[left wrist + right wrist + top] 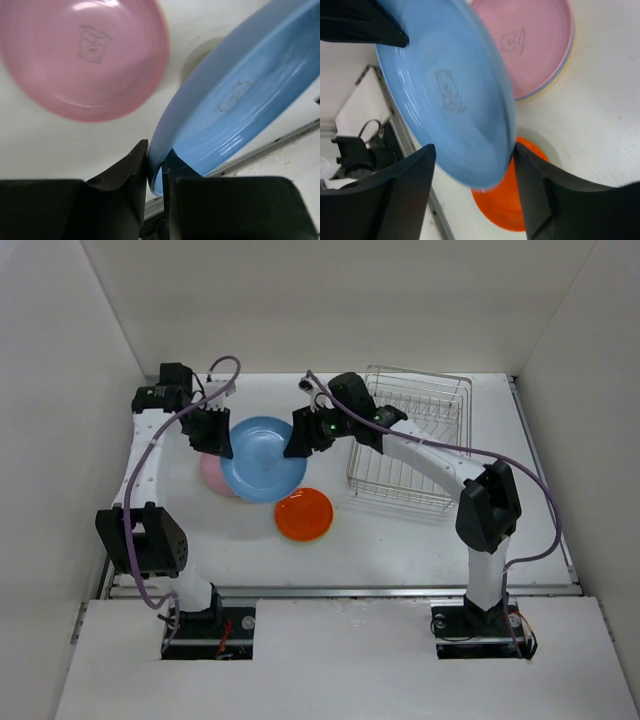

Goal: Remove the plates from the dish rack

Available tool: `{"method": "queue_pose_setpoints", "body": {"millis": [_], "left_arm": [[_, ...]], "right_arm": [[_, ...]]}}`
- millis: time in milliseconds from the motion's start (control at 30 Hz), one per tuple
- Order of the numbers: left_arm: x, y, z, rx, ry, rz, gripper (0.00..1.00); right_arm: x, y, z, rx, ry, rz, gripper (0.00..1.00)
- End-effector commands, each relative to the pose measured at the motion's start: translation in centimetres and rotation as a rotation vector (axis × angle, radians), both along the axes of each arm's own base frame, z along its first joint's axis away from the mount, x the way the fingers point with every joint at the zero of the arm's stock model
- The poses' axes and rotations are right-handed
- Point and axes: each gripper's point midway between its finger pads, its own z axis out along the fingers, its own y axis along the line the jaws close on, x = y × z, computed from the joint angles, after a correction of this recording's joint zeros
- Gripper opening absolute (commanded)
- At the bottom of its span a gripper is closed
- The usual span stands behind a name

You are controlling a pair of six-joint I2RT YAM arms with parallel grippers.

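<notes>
I need to move my left gripper to the left in the top view and then down to let go of the blue plate [262,458] on the pink plate [210,476], because that one is the top of the stack.
A darker blue plate [262,458] hangs tilted above the table between my two grippers. My left gripper [218,440] is shut on its left rim; the left wrist view shows the fingers [131,172] pinching the rim of the blue plate [240,100]. My right gripper [300,440] is open, its fingers [532,175] spread round the right edge of the blue plate [450,95]. A pink plate [210,476] lies on the table below, on top of a small stack. An orange plate [304,513] lies nearer the front. The wire dish rack [410,440] at the right holds no plates.
White walls close in the table on the left, back and right. A metal rail [340,590] runs along the front edge. Pale blue and yellow rims show beneath the pink plate [530,45]. The orange plate [510,210] lies in front of my right gripper.
</notes>
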Motion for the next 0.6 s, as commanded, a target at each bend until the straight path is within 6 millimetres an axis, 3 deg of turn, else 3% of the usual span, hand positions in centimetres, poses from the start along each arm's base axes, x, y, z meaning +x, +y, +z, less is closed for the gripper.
{"method": "queue_pose_setpoints", "body": {"millis": [0,33,67,167,267,333,567], "left_arm": [[2.2,3.7,2.8,0.009,-0.089,0.161,0.0],[2.2,4.1,2.8,0.01,-0.089,0.175,0.0],[2.4,4.6,3.3,0.011,-0.103,0.187,0.0],[3.2,5.6,2.6,0.014,-0.089,0.213,0.0],[4.0,7.3,0.5,0.032,-0.037,0.252,0.0],[4.2,8.6,-1.9,0.042,0.034,0.284,0.0],[5.3,9.8,-8.0,0.058,0.187,0.3,0.0]], "right_arm": [[2.3,0.6,5.0,0.091,-0.093,-0.073,0.7],[2.6,0.5,5.4,0.092,-0.089,-0.094,0.82],[3.3,0.0,5.4,0.087,-0.095,-0.118,0.85],[4.9,-1.0,6.0,0.1,-0.093,-0.178,0.85],[5.3,-1.8,5.3,0.087,-0.075,-0.215,0.85],[4.6,-2.3,4.9,0.077,-0.064,-0.215,0.85],[3.2,-3.6,4.5,0.065,-0.068,-0.219,0.85]]}}
